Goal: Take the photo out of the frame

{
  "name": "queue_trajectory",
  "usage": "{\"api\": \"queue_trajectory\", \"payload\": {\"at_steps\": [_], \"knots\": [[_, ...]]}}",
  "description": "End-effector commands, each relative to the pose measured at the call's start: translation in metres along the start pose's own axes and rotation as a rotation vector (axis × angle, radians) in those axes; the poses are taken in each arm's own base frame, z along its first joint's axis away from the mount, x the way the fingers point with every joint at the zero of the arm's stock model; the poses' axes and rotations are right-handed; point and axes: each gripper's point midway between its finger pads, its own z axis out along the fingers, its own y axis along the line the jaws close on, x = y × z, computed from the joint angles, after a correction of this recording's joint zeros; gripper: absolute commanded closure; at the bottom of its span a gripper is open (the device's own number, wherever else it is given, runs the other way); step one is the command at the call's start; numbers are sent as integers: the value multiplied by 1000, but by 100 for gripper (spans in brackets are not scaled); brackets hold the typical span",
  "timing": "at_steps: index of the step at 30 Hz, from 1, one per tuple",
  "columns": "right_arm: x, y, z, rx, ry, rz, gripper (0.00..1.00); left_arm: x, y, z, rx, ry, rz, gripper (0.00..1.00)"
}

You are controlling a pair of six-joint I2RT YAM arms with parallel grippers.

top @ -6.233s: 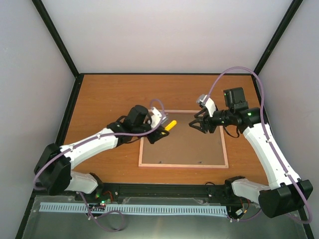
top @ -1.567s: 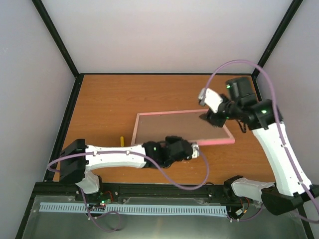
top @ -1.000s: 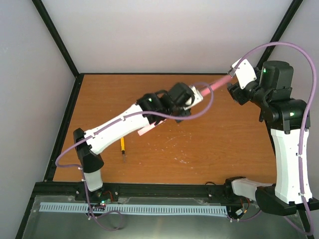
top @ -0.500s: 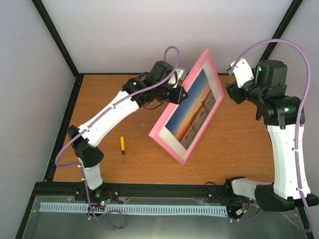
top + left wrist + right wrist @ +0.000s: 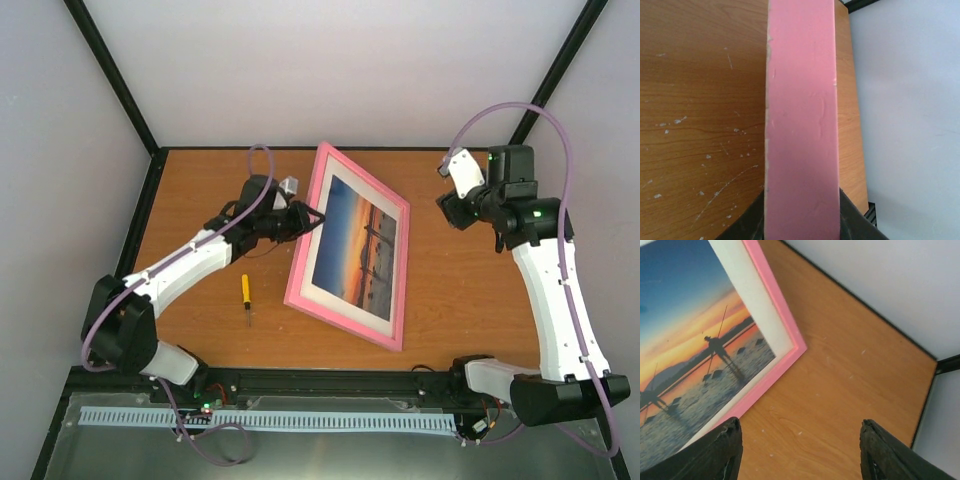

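Observation:
My left gripper will next pull the frame's lifted edge down and back toward the screwdriver, and then let go of it on the wooden table.
The pink frame [image 5: 344, 322] is face up above the wooden table, turned at an angle. The sunset photo [image 5: 355, 248] sits inside it behind a white mat border. My left gripper [image 5: 308, 218] is shut on the frame's left long edge. In the left wrist view the pink edge [image 5: 800, 125] fills the middle between my jaws [image 5: 801, 220]. My right gripper [image 5: 447, 212] is open and empty, above the table just right of the frame's far right corner. The right wrist view shows that corner [image 5: 775, 305], the photo [image 5: 685, 355] and my open gripper [image 5: 800, 450].
A yellow-handled screwdriver [image 5: 245, 292] lies on the table left of the frame, under my left arm. Black rails edge the table, with grey walls at the back and sides.
The frame lay face down at first. Both arms lifted it and turned it over. Now it is raised and face up, held only by my left gripper; the right gripper has let go.

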Motion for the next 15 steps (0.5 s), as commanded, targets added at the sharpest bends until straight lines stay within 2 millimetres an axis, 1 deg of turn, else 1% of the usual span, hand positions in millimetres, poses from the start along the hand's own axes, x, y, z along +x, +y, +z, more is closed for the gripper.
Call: {"api": "queue_trajectory", "payload": {"at_steps": [1,7,10,15], "knots": [[18,14,21,-71,15,52,38,-32,-39,-25,217,-229,33,99],[58,33,56,-136,100,95,39,-9,22,-9,181,-286,-71,99],[81,40,72,-152,147,107,39,1,51,-5,139,-319,-114,99],[119,55,99,-207,239,128,41,17,92,3,30,-317,-108,99]]}}
